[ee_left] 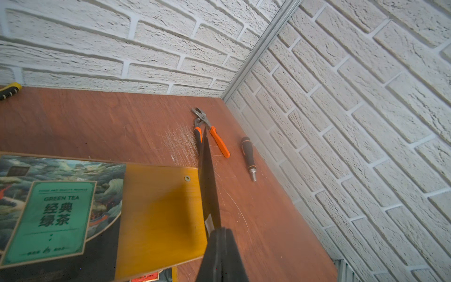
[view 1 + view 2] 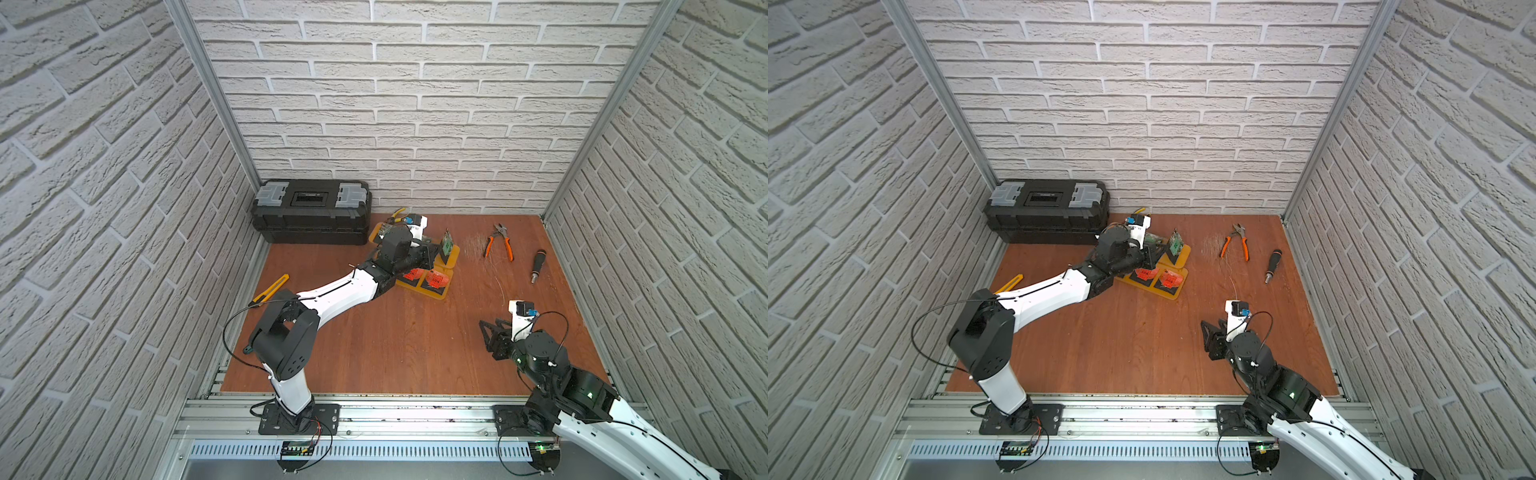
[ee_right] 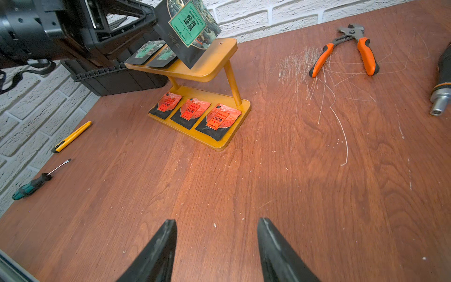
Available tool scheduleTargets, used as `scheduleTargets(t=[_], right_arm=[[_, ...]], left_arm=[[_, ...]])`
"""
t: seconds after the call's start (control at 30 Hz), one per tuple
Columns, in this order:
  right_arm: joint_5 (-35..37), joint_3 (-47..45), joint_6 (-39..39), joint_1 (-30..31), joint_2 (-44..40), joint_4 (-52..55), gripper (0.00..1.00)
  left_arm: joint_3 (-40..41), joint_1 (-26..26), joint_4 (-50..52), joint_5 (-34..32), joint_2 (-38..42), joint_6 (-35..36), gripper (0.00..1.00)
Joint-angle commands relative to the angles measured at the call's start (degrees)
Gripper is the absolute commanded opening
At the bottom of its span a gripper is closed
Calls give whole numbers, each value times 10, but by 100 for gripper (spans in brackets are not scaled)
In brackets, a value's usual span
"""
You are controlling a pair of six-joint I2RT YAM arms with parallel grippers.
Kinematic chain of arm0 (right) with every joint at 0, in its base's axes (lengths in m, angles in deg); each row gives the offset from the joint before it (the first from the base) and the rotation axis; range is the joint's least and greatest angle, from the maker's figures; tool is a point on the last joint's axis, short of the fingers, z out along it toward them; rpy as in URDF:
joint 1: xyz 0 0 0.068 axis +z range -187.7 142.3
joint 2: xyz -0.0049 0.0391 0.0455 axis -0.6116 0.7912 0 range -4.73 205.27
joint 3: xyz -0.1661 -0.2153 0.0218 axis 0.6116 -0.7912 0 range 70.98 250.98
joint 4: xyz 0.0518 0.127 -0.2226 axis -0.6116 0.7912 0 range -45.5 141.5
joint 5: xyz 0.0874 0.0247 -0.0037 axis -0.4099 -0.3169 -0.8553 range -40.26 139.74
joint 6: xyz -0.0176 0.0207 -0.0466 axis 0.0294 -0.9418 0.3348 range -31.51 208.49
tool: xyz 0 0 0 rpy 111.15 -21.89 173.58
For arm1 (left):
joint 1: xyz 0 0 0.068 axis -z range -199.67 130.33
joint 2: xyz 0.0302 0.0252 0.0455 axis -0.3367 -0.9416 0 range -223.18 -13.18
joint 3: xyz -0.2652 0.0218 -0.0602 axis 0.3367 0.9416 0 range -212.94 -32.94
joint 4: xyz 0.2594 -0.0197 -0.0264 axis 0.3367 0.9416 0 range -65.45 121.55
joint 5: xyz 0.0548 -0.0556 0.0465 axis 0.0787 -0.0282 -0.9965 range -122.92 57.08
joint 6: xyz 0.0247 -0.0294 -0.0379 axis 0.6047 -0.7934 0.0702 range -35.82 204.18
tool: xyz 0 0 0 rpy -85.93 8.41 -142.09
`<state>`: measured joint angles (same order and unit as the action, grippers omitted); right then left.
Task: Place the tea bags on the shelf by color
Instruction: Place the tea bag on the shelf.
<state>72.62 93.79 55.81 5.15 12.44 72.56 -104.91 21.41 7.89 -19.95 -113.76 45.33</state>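
The bare end of the upper board [image 2: 453, 256] [image 1: 158, 214] lies below the upright green tea bag. My left gripper should next move down and turn to release the tea bag flat on it.
The yellow-orange shelf [image 3: 219, 68] stands at the back middle of the table, seen in both top views [image 2: 453, 254] [image 2: 1183, 254]. Three red tea bags [image 3: 168, 103] [image 3: 192, 111] [image 3: 220, 119] lie in a row on its lower board. Two green tea bags [image 3: 146, 52] [image 3: 164, 56] lie flat on the upper board. My left gripper [image 1: 220, 232] is shut on a third green tea bag [image 3: 188, 29], held upright and tilted over the free end of the upper board [image 1: 158, 214]. My right gripper [image 3: 216, 222] hangs open and empty low over the table, near the front right [image 2: 486, 332].
A black toolbox [image 2: 311, 216] sits in the back left corner. Orange pliers [image 2: 498, 245] and a black driver handle [image 2: 537, 266] lie right of the shelf. A yellow utility knife [image 2: 272, 289] and a green screwdriver [image 3: 36, 183] lie at the left.
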Motion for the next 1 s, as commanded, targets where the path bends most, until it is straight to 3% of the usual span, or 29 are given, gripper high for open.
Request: scheduleTargets(t=[0.0, 0.97], right_arm=[[11, -9, -7, -3, -6, 0, 57], [12, -10, -9, -3, -19, 6, 58]], left_arm=[[-18, 4, -38, 10, -18, -16, 0], [-18, -22, 23, -36, -50, -94, 0]])
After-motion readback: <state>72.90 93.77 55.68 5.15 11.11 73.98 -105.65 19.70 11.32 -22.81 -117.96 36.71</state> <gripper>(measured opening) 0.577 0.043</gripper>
